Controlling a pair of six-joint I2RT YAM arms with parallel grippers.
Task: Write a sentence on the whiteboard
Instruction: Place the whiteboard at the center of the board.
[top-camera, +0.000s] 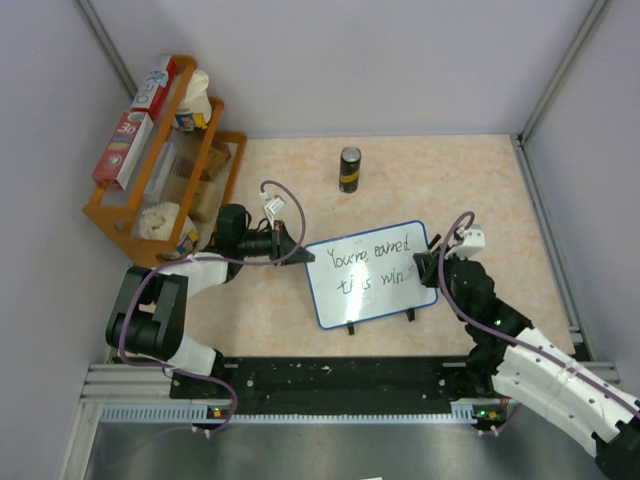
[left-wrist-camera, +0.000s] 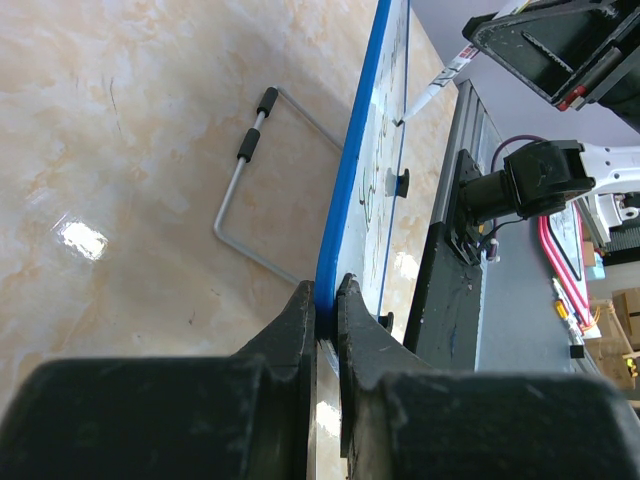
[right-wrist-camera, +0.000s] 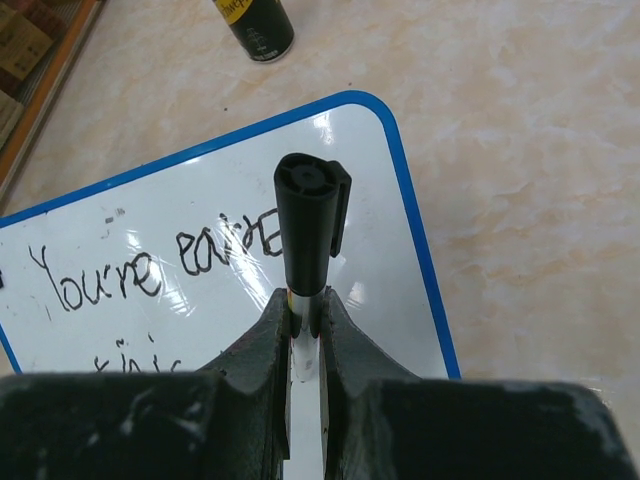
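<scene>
I will next draw the marker back and down with my right gripper to the whiteboard's near rim between the feet (top-camera: 381, 318) to release it, as both lines are written.
The whiteboard (top-camera: 334, 295), white with a thin blue rim and two black feet on its near edge, lies at the table's middle. The sentence (top-camera: 378, 262) reads roughly "You're earned this win" in two dark lines. My left gripper (top-camera: 300, 252) is shut on the board's left rim; the left wrist view shows the jaws (left-wrist-camera: 327, 290) pinching the blue rim (left-wrist-camera: 352, 170). My right gripper (top-camera: 432, 265) is at the board's right edge, shut on a black-capped marker (right-wrist-camera: 308, 225) over the board (right-wrist-camera: 400, 320). The marker's tip (left-wrist-camera: 432, 90) touches the board. The words (right-wrist-camera: 100, 280) lie left of it.
A black can (top-camera: 349, 169) stands beyond the board. An orange rack (top-camera: 165, 150) with boxes and packets is at the back left. A bent wire stand with black grips (left-wrist-camera: 250, 180) lies behind the board. Walls close in on both sides.
</scene>
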